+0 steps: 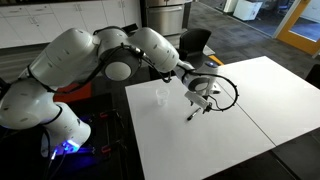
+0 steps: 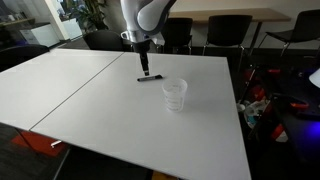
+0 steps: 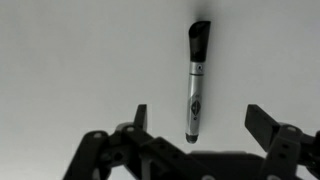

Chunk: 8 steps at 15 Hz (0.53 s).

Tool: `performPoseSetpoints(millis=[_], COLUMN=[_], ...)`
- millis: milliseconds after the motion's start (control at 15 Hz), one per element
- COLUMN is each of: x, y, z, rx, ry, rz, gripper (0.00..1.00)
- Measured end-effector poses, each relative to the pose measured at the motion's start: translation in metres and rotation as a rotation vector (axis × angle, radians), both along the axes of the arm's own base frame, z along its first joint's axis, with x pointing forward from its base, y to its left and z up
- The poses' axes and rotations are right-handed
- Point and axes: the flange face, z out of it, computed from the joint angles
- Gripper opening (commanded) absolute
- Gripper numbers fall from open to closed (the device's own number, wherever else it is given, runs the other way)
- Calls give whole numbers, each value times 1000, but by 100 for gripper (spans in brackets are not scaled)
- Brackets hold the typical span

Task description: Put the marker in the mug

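I will next lower my gripper toward the marker's black cap until its open fingers are on both sides of the marker's silver-grey body [image 2: 150, 79] [image 3: 195, 95], and then close it, because the marker is lying flat on the tabletop below.
The marker [image 3: 196, 80] is a thin stick with a black cap and a silver-grey barrel, lying flat on the white table [image 2: 120, 120]. It also shows in both exterior views [image 2: 150, 79] [image 1: 192, 116]. My gripper [image 3: 200, 122] is open and points down just above the marker, with its near end between the two fingers. The gripper also shows in both exterior views [image 2: 143, 68] [image 1: 201, 100]. The mug [image 2: 175, 95] is a small clear cup standing upright and empty a short way from the marker; it also shows in an exterior view [image 1: 160, 96].
Two white tables [image 1: 230, 92] meet along a seam [image 1: 245, 110]. A black cable loops beside the gripper. Dark office chairs [image 2: 215, 35] stand behind the table's far edge. The robot's base and cables [image 1: 65, 135] sit off the table's edge.
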Motion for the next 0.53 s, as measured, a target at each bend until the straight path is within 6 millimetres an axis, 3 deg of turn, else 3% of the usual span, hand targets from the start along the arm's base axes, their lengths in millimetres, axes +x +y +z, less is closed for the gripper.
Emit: performPoseSetpoints(millis=[533], x=[3], y=[-11], z=[-22], rx=[13], ry=[40], rz=[7], gripper=[100])
